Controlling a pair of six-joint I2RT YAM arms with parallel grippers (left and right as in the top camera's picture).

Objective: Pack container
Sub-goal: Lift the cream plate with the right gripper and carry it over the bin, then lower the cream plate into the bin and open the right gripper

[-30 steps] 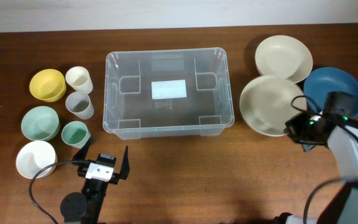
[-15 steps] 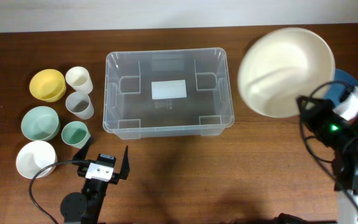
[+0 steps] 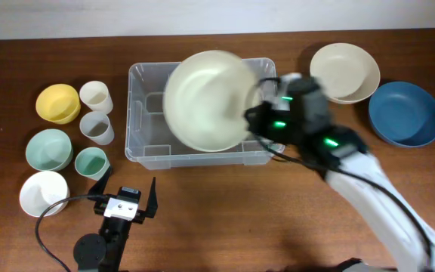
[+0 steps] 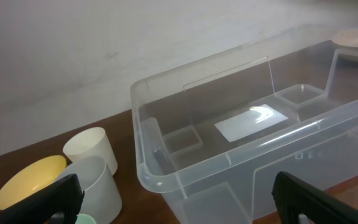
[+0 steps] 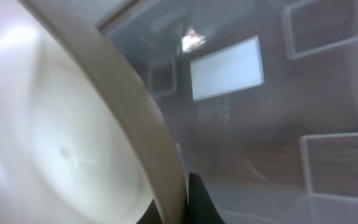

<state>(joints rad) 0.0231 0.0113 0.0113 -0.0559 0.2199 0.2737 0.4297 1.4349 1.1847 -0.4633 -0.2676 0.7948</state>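
Note:
I will next move my right gripper down and to the left in the overhead view and let go of the bowl's rim (image 5: 138, 118), because the container's empty base (image 5: 205, 134) is that way.
The container (image 3: 143, 145) is a clear plastic tub in the middle of the table, with a white label on its base (image 4: 251, 121). My right gripper (image 3: 257, 119) is shut on the rim of a large cream bowl (image 3: 204, 100) and holds it tilted above the container. In the right wrist view the bowl's rim (image 5: 138, 118) fills the left side, with the container's label (image 5: 227, 67) to the right of it. My left gripper (image 3: 125, 201) is open and empty at the table's front left, facing the container (image 4: 185, 168).
Left of the container stand a yellow bowl (image 3: 57, 103), a white cup (image 3: 95, 96), a grey cup (image 3: 97, 128), a green bowl (image 3: 49, 149), a green cup (image 3: 91, 162) and a white bowl (image 3: 43, 193). At the right lie a cream bowl (image 3: 344, 72) and a blue bowl (image 3: 404, 113).
My right arm lifted the large cream bowl from the right side and carried it left to above the container. The left arm has not moved.

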